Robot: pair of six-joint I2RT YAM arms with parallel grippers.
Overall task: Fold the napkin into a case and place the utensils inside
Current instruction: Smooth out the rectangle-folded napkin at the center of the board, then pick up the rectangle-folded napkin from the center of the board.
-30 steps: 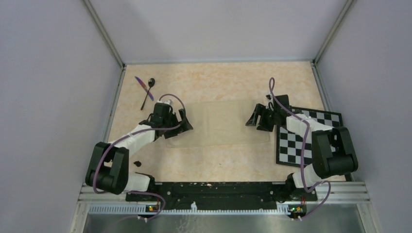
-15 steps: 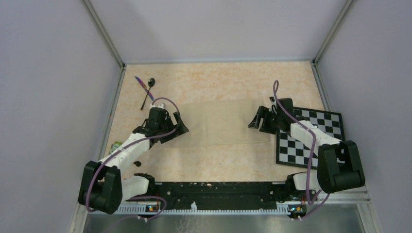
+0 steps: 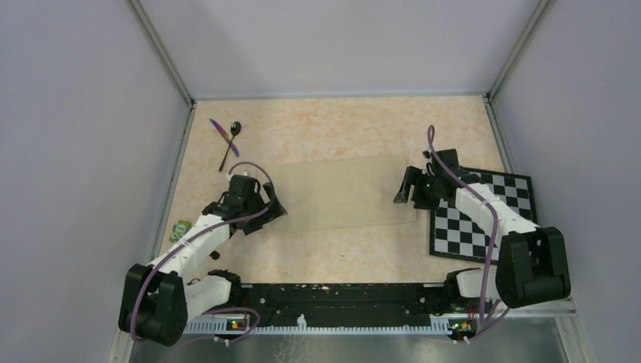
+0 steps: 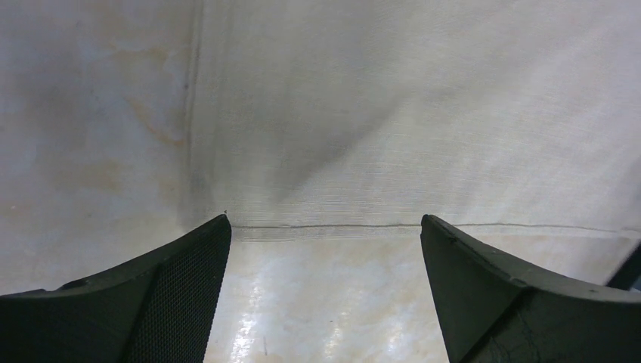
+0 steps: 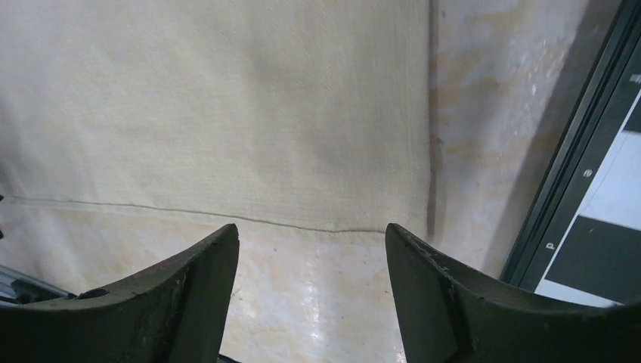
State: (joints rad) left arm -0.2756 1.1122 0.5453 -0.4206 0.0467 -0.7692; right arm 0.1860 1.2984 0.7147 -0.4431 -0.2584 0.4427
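The napkin's hem by the checkerboard (image 5: 429,160) lies below and outward, and bare tabletop leaves finger room. My right gripper lowers outward next, fingers astride.
The beige-tan napkin (image 3: 344,190) lies flat in the table's middle as a wide oblong. My left gripper (image 3: 270,205) is open and empty at the napkin's near left corner; the cloth (image 4: 408,113) fills the left wrist view, with its near edge just beyond the fingertips. My right gripper (image 3: 408,195) is open and empty at the napkin's near right corner; the cloth (image 5: 227,98) lies ahead of the fingers in the right wrist view. The black spoon (image 3: 230,144) and purple knife (image 3: 224,137) lie crossed at the far left.
A black-and-white checkerboard (image 3: 484,215) lies at the right, its edge beside my right gripper (image 5: 597,204). A small green item (image 3: 181,227) lies near the left wall. Grey walls enclose the table on three sides.
Both grippers have drawn back toward the near edge, off the napkin and onto its near corners. The left arm has swung outward and uncovered the small green item.
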